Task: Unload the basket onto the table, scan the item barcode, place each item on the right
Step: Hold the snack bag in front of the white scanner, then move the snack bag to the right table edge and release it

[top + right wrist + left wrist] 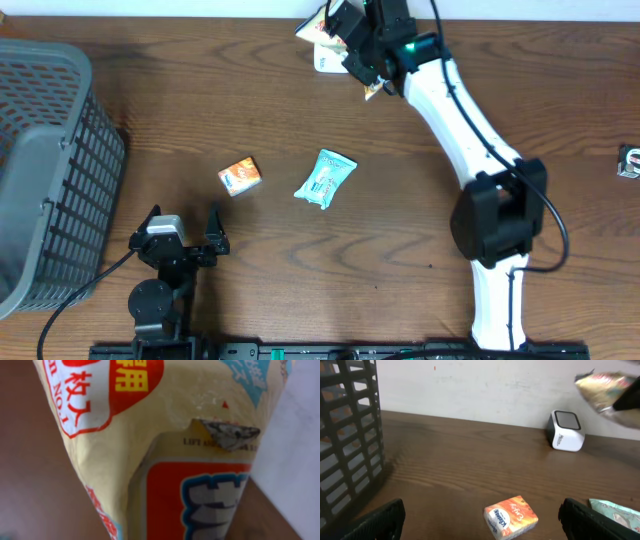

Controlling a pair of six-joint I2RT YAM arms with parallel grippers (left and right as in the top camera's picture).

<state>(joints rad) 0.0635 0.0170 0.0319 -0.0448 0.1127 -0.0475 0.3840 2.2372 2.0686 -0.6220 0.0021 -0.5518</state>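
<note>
The robot's right gripper should next swing the cream packet point(312, 26) from above the scanner point(566, 430) toward the right table edge and down.
My right gripper point(358, 52) is at the table's far edge, shut on a cream snack packet point(312, 26) with red and blue print. It holds the packet in the air just above a small white scanner cube point(324, 60). The packet point(150, 425) fills the right wrist view and hides the fingers. From the left wrist view, the packet point(605, 385) hangs up and to the right of the scanner point(566, 430). My left gripper point(183, 220) rests low at the front left, open and holding nothing, its black fingers point(385, 520) wide apart.
An orange tissue pack point(240, 176) point(511, 516) lies just ahead of the left gripper. A teal packet point(325, 179) point(615, 510) lies mid-table. A grey mesh basket point(50, 170) point(345, 445) fills the left side. A small dark object point(629, 160) sits at the right edge.
</note>
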